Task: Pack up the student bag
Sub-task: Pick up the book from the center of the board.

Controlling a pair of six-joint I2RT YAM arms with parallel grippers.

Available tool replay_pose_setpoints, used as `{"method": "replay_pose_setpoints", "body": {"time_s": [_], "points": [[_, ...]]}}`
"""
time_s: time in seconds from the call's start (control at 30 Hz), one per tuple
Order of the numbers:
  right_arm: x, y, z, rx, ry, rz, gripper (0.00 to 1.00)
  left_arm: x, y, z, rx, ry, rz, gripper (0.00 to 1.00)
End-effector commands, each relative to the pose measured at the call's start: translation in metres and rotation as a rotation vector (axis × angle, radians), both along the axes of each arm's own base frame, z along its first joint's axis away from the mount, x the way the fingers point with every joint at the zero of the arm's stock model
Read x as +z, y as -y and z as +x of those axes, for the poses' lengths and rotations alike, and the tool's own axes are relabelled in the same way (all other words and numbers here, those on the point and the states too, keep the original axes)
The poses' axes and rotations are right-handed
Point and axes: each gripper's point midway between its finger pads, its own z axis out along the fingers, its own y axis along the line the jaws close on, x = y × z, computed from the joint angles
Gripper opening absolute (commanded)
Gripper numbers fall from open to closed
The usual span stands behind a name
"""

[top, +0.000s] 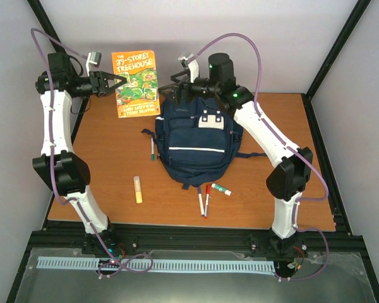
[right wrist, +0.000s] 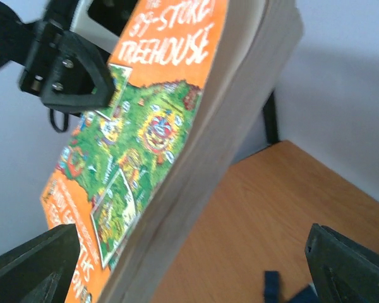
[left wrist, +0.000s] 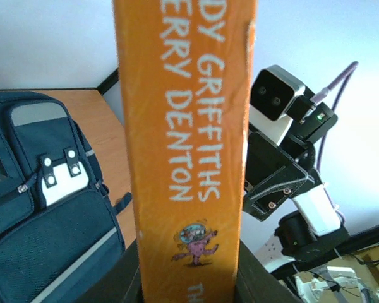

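I should next move my right gripper across to the left in the top view, onto the book's page edge (top: 156, 83) (right wrist: 201, 154), because my left gripper is holding the book's spine.
My left gripper (top: 118, 82) is shut on the orange spine of a paperback book (top: 137, 82), holding it up over the back of the table. In the left wrist view the spine (left wrist: 186, 139) stands upright between my left gripper's (left wrist: 189, 281) dark fingers. The student bag (top: 196, 136), navy with a white front patch, lies in the middle of the table, and its front (left wrist: 44, 208) shows on the left. My right gripper (top: 172, 88) hovers at the bag's top end beside the book's right edge, jaws wide open. The book's cover (right wrist: 145, 132) and page edge fill the view above my right gripper (right wrist: 189, 268), which holds nothing.
Loose items lie around the bag: a green-capped marker (top: 153, 149) at its left, a yellow glue stick (top: 138, 189), one red-capped and one dark-capped marker (top: 204, 201) and a small green-capped tube (top: 221, 189) near the front edge. Grey walls close in the back and sides.
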Motion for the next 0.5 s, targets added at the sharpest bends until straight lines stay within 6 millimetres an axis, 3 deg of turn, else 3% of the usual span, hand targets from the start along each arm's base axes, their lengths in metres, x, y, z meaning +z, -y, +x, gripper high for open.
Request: {"method": "replay_pose_setpoints", "body": {"time_s": [0.0, 0.47], "points": [[0.018, -0.017, -0.018, 0.161, -0.080, 0.120, 1.00, 0.022, 0.008, -0.029, -0.115, 0.018, -0.139, 0.01], [-0.024, -0.047, -0.013, 0.172, -0.227, 0.113, 1.00, 0.031, 0.011, -0.042, -0.152, 0.040, -0.190, 0.01]]}}
